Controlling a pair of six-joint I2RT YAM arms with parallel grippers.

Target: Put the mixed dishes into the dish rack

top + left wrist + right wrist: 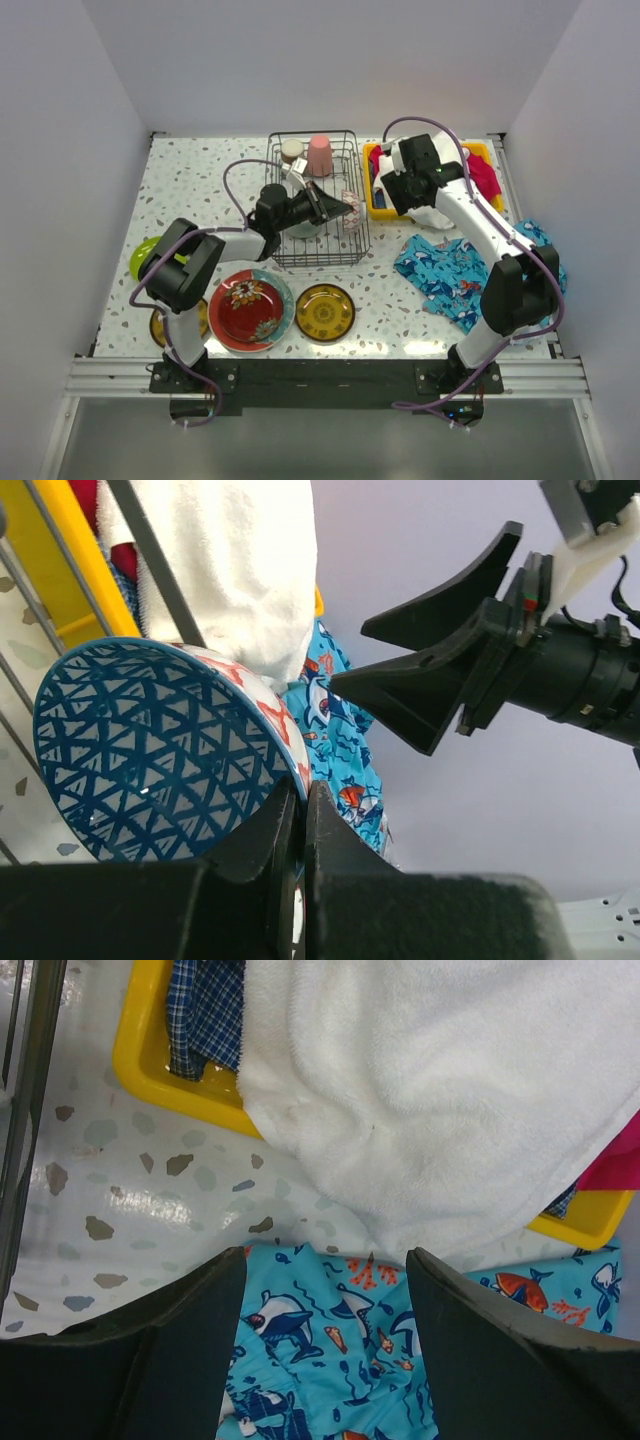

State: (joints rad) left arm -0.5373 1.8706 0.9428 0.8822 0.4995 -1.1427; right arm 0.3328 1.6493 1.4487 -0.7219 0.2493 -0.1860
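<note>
My left gripper draws the patterned bowl back next, lowers it to the rack's empty near corner (343,241) below and back of the gripper, and releases the bowl's rim.
The dark wire dish rack (318,245) stands at the table's middle back. A pink cup (319,155) and a cream-beige cup (291,150) stand in its far end. My left gripper (338,208) reaches across the rack and is shut on the rim of a patterned bowl (351,214) held on edge at the rack's right wall. In the left wrist view the bowl (150,750) shows blue triangles inside, with the gripper (303,798) clamped on its rim. My right gripper (388,188) is open and empty above the table, next to the rack.
A red teal-rimmed plate (250,308), an amber plate (324,311), a second amber plate (168,326) and a lime-green plate (143,258) lie at front left. A yellow bin (372,205) of cloths and a blue fish-print cloth (450,270) lie right.
</note>
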